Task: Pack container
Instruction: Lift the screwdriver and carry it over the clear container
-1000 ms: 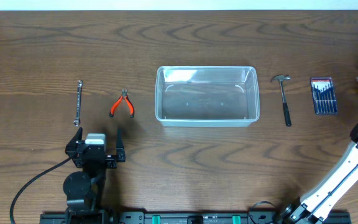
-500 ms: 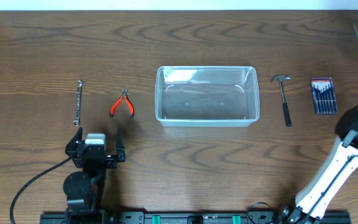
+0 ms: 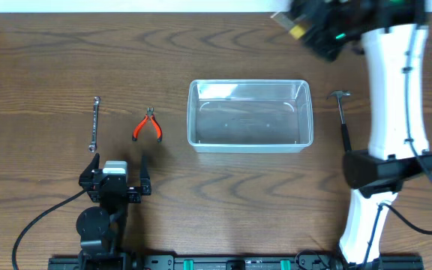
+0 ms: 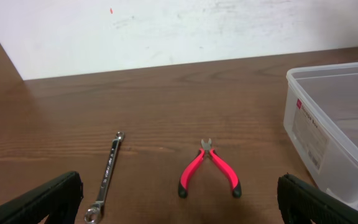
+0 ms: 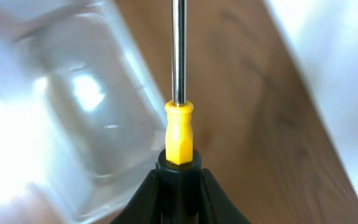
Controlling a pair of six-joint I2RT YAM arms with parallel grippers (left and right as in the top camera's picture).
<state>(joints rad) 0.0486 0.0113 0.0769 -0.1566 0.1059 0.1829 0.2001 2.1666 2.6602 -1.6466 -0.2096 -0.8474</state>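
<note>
Next, my right gripper moves back and down into the container and releases the screwdriver (image 5: 179, 127), since the container's bare bottom lies below and leftward in the overhead view.
The clear plastic container (image 3: 250, 83) stands at the table's middle; it also shows in the left wrist view (image 4: 334, 124) and blurred in the right wrist view (image 5: 61, 106). My right gripper (image 3: 310, 24) is blurred, just behind the container's far right corner. In its wrist view the right gripper (image 5: 180, 177) is shut on a screwdriver (image 5: 179, 127) with a black and yellow handle and steel shaft. My left gripper (image 3: 115, 177) is open and empty near the front left, with its fingers (image 4: 179, 199) apart.
Red-handled pliers (image 3: 148, 126) (image 4: 207, 171) and a steel wrench (image 3: 94, 124) (image 4: 107, 174) lie left of the container. A hammer (image 3: 343, 120) lies to its right. The white right arm (image 3: 396, 97) spans the right side and covers the table there.
The right arm has swung from the table's right edge inward to the back, behind the container's right corner. It now covers the screwdriver set. The left arm has not moved.
</note>
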